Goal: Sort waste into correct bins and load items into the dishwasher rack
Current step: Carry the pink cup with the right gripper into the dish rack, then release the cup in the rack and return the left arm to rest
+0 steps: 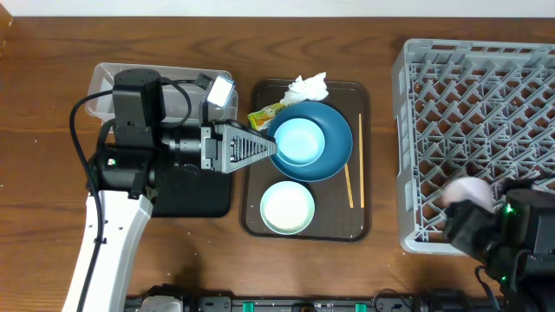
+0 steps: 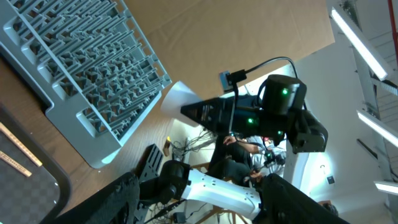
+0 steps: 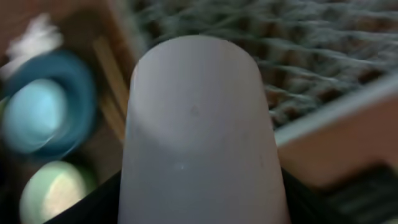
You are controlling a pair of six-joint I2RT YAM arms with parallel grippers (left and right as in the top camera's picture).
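Observation:
My right gripper will move outward over the grey dishwasher rack, tip down and lower the pinkish cup between empty pegs by the rack's front edge (image 3: 302, 93).
My left gripper (image 1: 270, 149) is open at the left rim of the large blue dish (image 1: 331, 139), which holds a small light blue bowl (image 1: 299, 139). In the left wrist view its fingers (image 2: 199, 208) are spread with nothing between them. My right gripper (image 1: 468, 215) is shut on the small pinkish cup (image 1: 465, 190) over the front edge of the grey dishwasher rack (image 1: 477, 95). The cup (image 3: 199, 124) fills the blurred right wrist view. A crumpled white tissue (image 1: 308, 85), a yellow-green wrapper (image 1: 264, 114), the pale green-rimmed bowl (image 1: 287, 206) and chopsticks (image 1: 351, 178) lie on the tray.
The brown serving tray (image 1: 362, 227) sits mid-table. The clear tub (image 1: 173, 82) and the black tray (image 1: 204, 204) lie left of it, largely under my left arm. The rack (image 2: 81, 68) shows in the left wrist view too.

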